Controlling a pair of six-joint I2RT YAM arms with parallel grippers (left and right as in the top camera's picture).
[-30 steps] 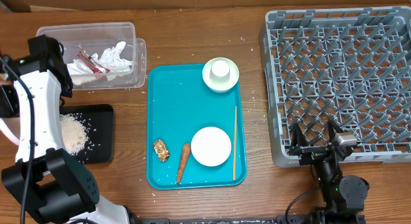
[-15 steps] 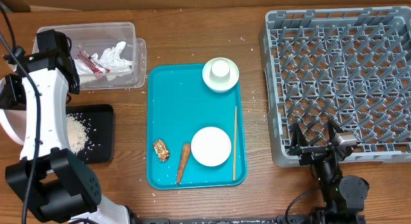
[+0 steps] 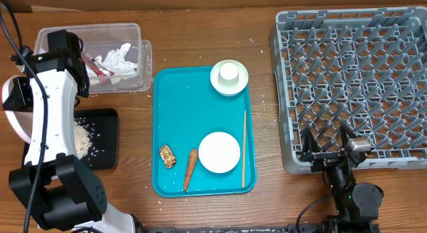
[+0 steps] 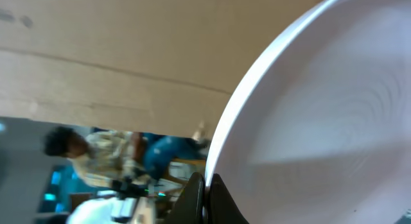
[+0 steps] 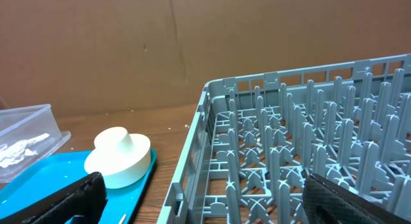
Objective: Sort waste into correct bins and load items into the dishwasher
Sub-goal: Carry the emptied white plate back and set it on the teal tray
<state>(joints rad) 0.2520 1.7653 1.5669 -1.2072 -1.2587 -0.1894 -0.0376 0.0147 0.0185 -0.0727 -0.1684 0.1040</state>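
Note:
The robot's left gripper will next swing to the right in the overhead view to the teal tray's empty far corner [image 3: 184, 99], lower the plate flat and let it go.
My left gripper [image 3: 21, 93] is shut on the rim of a white plate [image 3: 9, 116], held on edge at the far left above the black tray [image 3: 105, 134]; the plate [image 4: 321, 108] fills the right part of the left wrist view, jaws [image 4: 205, 185] pinched on its rim. Rice [image 3: 79, 137] lies in the black tray. A napkin [image 3: 121, 58] and a red wrapper [image 3: 93, 63] lie in the clear tub [image 3: 93, 31]. My right gripper [image 3: 327, 150] is open and empty at the front edge of the grey dish rack [image 3: 353, 79], which also shows in the right wrist view [image 5: 289, 140].
The teal tray [image 3: 175, 99] holds a carrot [image 3: 190, 169], a brown lump [image 3: 167, 155], a white plate [image 3: 219, 152], a chopstick [image 3: 243, 147] and an upturned white cup [image 3: 229, 73] on a green saucer [image 3: 217, 83]. Rice grains are scattered on the table.
My left arm has swung toward the far side and slightly right, carrying the plate with it. The right arm has not moved.

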